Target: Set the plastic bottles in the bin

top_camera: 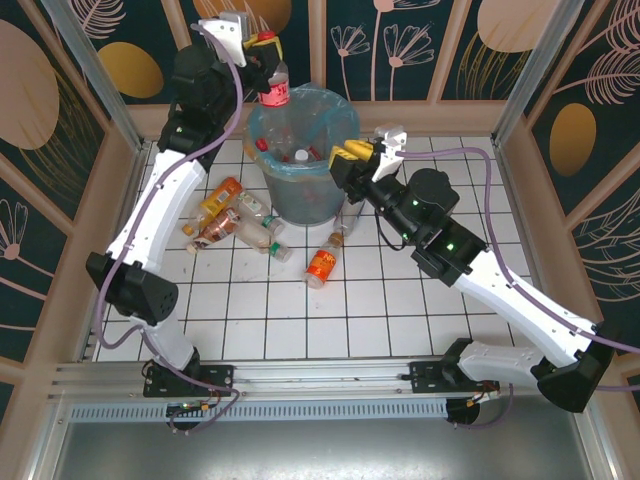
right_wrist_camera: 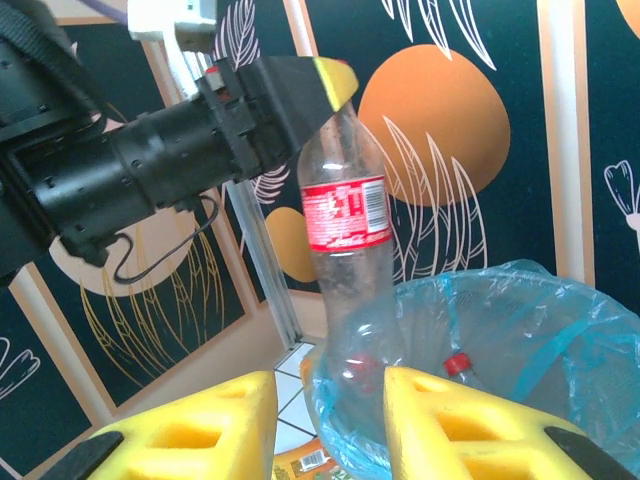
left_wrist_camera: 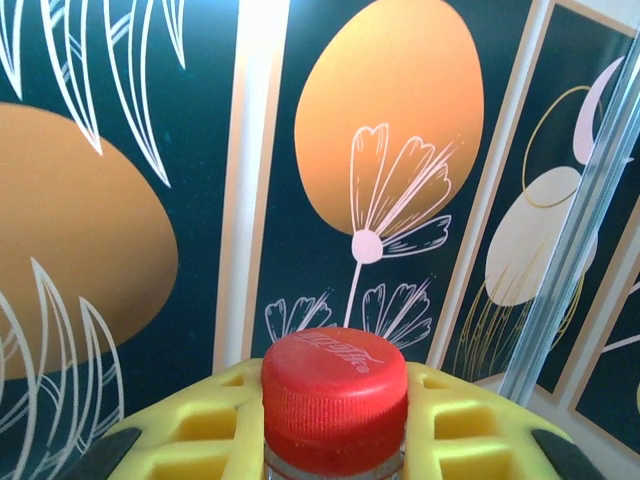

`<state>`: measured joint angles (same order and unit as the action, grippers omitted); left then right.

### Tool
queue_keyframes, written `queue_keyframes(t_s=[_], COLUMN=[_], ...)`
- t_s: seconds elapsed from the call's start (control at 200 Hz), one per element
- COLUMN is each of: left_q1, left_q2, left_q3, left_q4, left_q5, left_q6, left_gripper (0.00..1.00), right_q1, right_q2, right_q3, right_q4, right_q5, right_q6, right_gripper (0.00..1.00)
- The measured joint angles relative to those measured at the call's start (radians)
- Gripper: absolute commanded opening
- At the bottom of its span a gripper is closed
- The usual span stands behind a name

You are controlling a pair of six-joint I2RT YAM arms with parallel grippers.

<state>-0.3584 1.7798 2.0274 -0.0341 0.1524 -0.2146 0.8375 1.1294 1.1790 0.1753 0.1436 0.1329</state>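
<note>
The left gripper lowers the bottle deeper past the bin's rim next, then opens.
My left gripper [top_camera: 263,50] is shut on the neck of a clear plastic bottle [top_camera: 275,92] with a red label, which hangs upright over the far left rim of the bin [top_camera: 340,190]. Its red cap [left_wrist_camera: 335,395] sits between the yellow fingers [left_wrist_camera: 190,440]. In the right wrist view that bottle [right_wrist_camera: 345,215] hangs with its base just inside the blue-lined bin [right_wrist_camera: 520,320]. My right gripper [top_camera: 350,155] is at the bin's right rim, open [right_wrist_camera: 330,388], with nothing between its fingers. Red-capped bottles [top_camera: 300,155] lie inside the bin.
Several bottles [top_camera: 245,225] lie on the white tiled floor left of the bin, among them an orange one [top_camera: 220,200]. Another orange bottle [top_camera: 325,262] lies in front of the bin. Patterned walls and metal posts [top_camera: 75,55] close in the workspace.
</note>
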Motion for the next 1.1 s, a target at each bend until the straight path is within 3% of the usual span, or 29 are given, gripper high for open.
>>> queue_keyframes(t_s=[0.26, 0.58, 0.676, 0.731, 0.761, 0.891, 1.101], left_q1=[0.000, -0.001, -0.001, -0.001, -0.001, -0.001, -0.001], left_q2=[0.015, 0.039, 0.040, 0.040, 0.040, 0.024, -0.020], left_q3=[0.050, -0.100, -0.152, -0.176, -0.187, -0.239, -0.259], left_q4=[-0.033, 0.010, 0.024, 0.039, 0.046, 0.069, 0.092], left_q5=[0.028, -0.036, -0.040, -0.041, -0.040, -0.047, -0.060], left_q6=[-0.049, -0.010, -0.010, -0.006, -0.004, -0.001, 0.009], left_gripper=[0.00, 0.00, 0.15, 0.36, 0.42, 0.50, 0.50], right_q1=[0.002, 0.002, 0.002, 0.002, 0.002, 0.002, 0.002], right_q2=[0.001, 0.003, 0.003, 0.003, 0.003, 0.003, 0.003], right_q3=[0.000, 0.000, 0.000, 0.000, 0.000, 0.000, 0.000], right_q4=[-0.011, -0.026, -0.027, -0.027, -0.029, -0.031, -0.031], right_q5=[0.013, 0.013, 0.013, 0.013, 0.013, 0.013, 0.013], right_q6=[-0.001, 0.000, 0.000, 0.000, 0.000, 0.000, 0.000], right_gripper=[0.34, 0.34, 0.35, 0.35, 0.35, 0.35, 0.35])
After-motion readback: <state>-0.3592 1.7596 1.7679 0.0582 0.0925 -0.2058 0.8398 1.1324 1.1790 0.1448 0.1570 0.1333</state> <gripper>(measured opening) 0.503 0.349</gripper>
